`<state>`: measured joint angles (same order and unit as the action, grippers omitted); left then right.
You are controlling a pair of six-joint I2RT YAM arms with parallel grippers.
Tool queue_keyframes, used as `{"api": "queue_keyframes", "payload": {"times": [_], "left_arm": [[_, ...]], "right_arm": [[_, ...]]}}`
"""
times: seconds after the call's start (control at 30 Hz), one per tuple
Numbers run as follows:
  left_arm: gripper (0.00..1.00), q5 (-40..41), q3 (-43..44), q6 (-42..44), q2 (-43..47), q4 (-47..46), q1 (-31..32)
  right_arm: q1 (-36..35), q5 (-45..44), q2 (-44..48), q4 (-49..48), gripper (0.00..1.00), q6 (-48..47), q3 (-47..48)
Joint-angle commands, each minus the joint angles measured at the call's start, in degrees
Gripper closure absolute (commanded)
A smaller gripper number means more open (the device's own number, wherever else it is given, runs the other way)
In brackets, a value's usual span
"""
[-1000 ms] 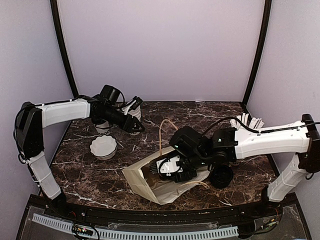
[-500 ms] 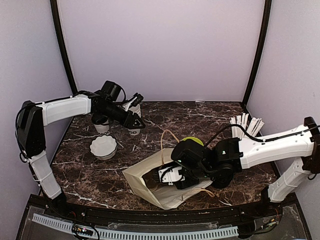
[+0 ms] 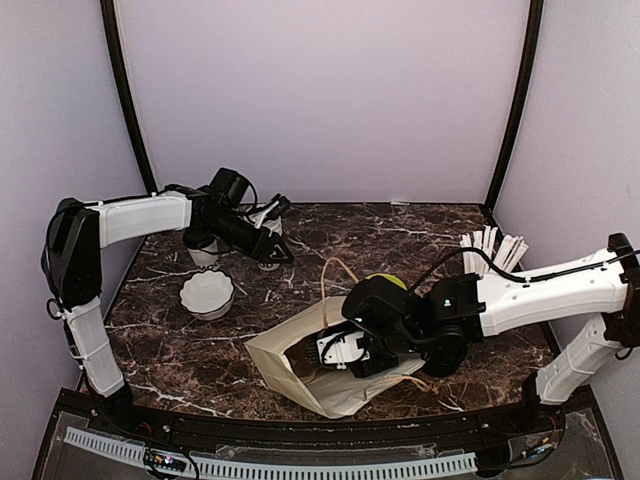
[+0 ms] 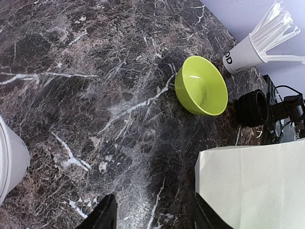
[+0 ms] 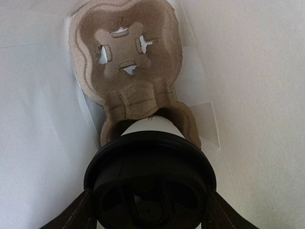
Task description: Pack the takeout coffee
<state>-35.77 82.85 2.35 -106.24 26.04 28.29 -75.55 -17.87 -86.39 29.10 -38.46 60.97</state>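
My right gripper swings outward next, righting the leaning bag, and releases the cup in the carrier's near socket (image 5: 177, 119), which lies beyond its fingers, around the cup's base.
A takeout coffee cup (image 5: 150, 183), white with a black lid, sits in the near socket of a brown cardboard carrier (image 5: 126, 57) inside the white paper bag (image 3: 290, 372). My right gripper (image 5: 150, 214) is shut on it, a finger on each side of the lid. From above, my right gripper (image 3: 340, 350) is reaching into the mouth of the bag, which stands upright. My left gripper (image 4: 153, 217) is open over bare marble. A white cup (image 4: 9, 162) stands at its left. From above, the left gripper (image 3: 278, 252) hovers by a white cup (image 3: 266, 262) at the back left, with another cup (image 3: 203, 255) under the arm.
A lime-green bowl (image 3: 385, 283) stands behind the bag and also shows as the green bowl (image 4: 201, 86) in the left wrist view. A white cup full of white sticks (image 3: 490, 245) is at the right. A white fluted bowl (image 3: 207, 293) sits at the left.
My right gripper has carried the coffee cup deeper into the bag, uncovering the green bowl. The left gripper has shifted slightly to the right near the back cups.
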Motion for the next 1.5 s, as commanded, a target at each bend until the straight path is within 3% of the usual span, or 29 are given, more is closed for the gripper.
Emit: {"api": "queue_keyframes", "payload": {"times": [0.0, 0.23, 0.57, 0.97, 1.47], "left_arm": [[0.47, -1.75, 0.89, -0.28, 0.65, -0.19, -0.08], [0.47, -3.04, 0.91, -1.04, -3.81, 1.02, 0.84], [0.47, -4.57, -1.79, 0.28, -7.61, 2.49, 7.37], [0.47, -5.89, -3.92, -2.04, -12.01, -3.03, 9.17], [0.47, -3.43, -1.45, 1.59, -11.54, 0.84, 7.53]], "right_arm": [[0.41, -0.65, -2.25, 7.62, 0.42, -0.23, -0.9], [0.41, -1.53, -1.64, 8.37, 0.43, -0.34, -0.05], [0.39, -7.51, -0.55, 2.03, 0.45, -2.85, -0.93], [0.58, -10.49, -0.34, -2.8, 0.45, -5.39, -1.71], [4.84, 1.27, -4.29, 5.81, 0.4, 0.4, 3.7]]}}
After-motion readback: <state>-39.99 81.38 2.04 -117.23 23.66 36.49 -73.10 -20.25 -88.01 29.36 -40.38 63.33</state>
